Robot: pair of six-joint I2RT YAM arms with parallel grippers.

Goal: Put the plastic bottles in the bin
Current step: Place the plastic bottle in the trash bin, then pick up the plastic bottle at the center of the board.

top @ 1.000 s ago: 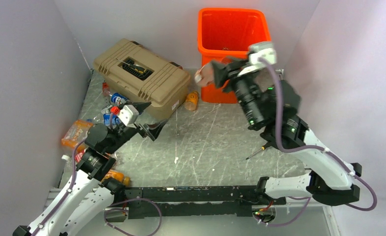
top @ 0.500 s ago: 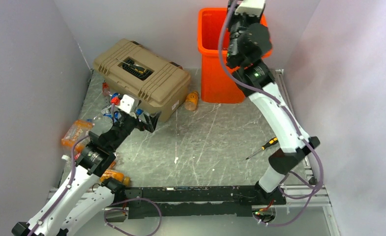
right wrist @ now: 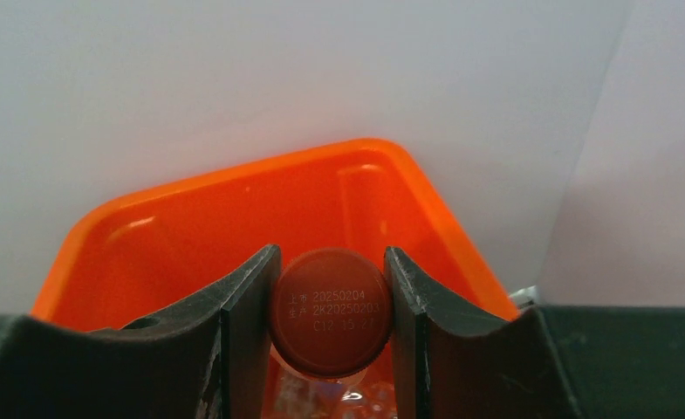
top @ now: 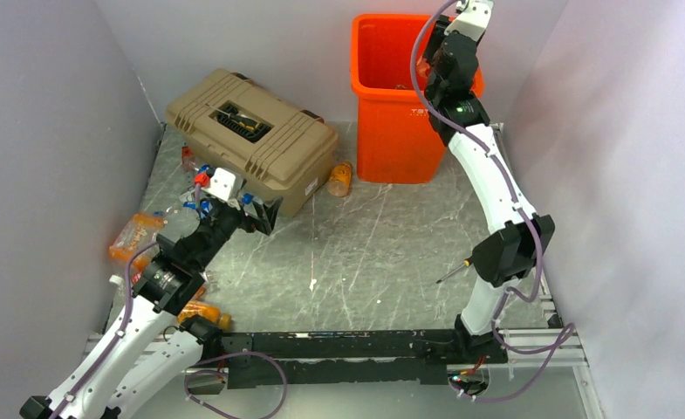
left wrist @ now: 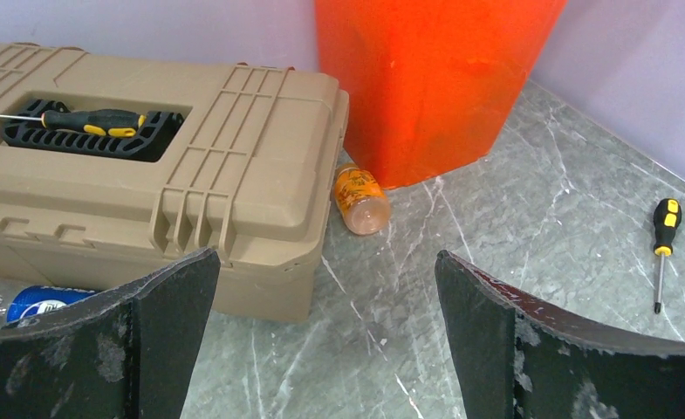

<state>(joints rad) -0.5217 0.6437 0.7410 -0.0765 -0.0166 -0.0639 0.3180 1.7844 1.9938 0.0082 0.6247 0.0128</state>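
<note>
The right gripper goes down left in the top view next and releases the bottle, as the bin's opening (top: 400, 58) (right wrist: 264, 218) is below the gripper on that side.
The tall orange bin (top: 391, 140) stands at the back of the table. My right gripper (right wrist: 330, 292) is shut on the red cap of a clear plastic bottle (right wrist: 330, 319), held over the bin's open mouth (right wrist: 234, 218). In the top view the right gripper (top: 428, 68) hangs above the bin's right rim. My left gripper (top: 264, 214) is open and empty, high above the table beside the toolbox. A small orange bottle (top: 339, 179) lies at the bin's foot (left wrist: 361, 196). More bottles (top: 201, 188) lie at the left wall.
A tan toolbox (top: 251, 135) sits left of the bin, with a screwdriver (left wrist: 94, 122) in its lid recess. Another screwdriver (top: 456, 271) lies on the table at the right. An orange bottle (top: 133, 234) and another (top: 203, 312) lie near the left arm.
The right arm has swung from in front of the bin to above its mouth, carrying the bottle. The left gripper has shifted slightly toward the toolbox.
</note>
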